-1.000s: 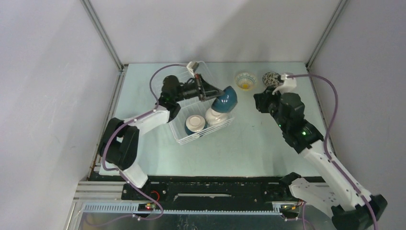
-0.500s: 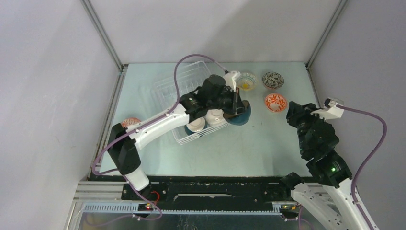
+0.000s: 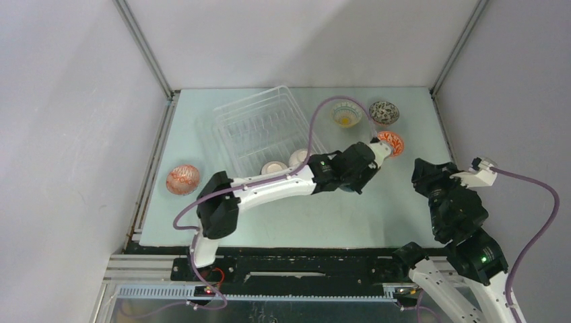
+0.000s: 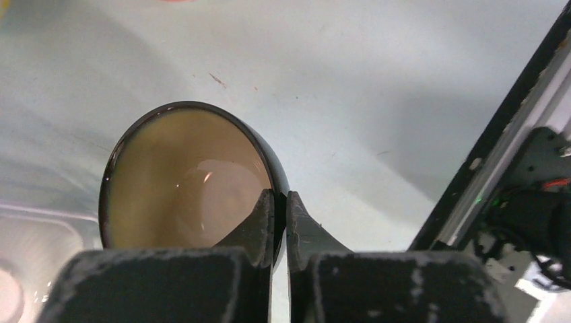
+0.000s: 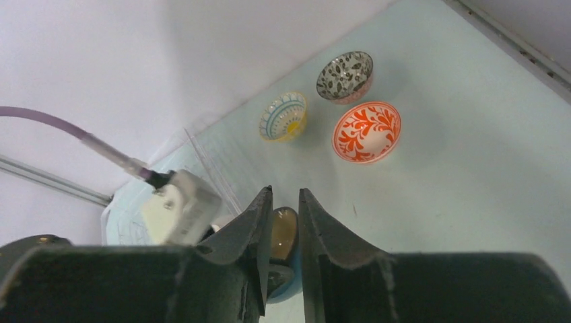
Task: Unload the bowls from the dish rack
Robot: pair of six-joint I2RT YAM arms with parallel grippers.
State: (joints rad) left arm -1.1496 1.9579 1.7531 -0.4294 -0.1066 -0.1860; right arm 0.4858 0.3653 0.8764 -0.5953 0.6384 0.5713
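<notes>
The tabletop (image 3: pixel 345 138) (image 4: pixel 97 54) beside the yellow-centred bowl is bare, so the robot's left gripper should move outward and down to release the dark teal bowl there.
My left gripper (image 4: pixel 281 195) is shut on the rim of a dark teal bowl (image 4: pixel 182 182) with a tan inside, well above the table to the right of the dish rack (image 3: pixel 259 124). In the top view the left gripper (image 3: pixel 360 176) hides most of that bowl. Two pale bowls (image 3: pixel 273 167) (image 3: pixel 298 158) stand in the rack's near corner. My right gripper (image 5: pixel 285 192) holds nothing, its fingers a narrow gap apart, and it hovers near the table's right side (image 3: pixel 419 171). Through that gap I glimpse the teal bowl (image 5: pixel 284 232).
On the table behind the arms sit a yellow-centred bowl (image 3: pixel 345 113), a speckled bowl (image 3: pixel 384 112) and a red-patterned bowl (image 3: pixel 390 143). Another red bowl (image 3: pixel 182 179) rests left of the rack. Grey walls close in three sides.
The left arm has swung right, carrying the teal bowl out of the rack to the table beside it. The right arm has drawn back from the far bowls toward the near right.
</notes>
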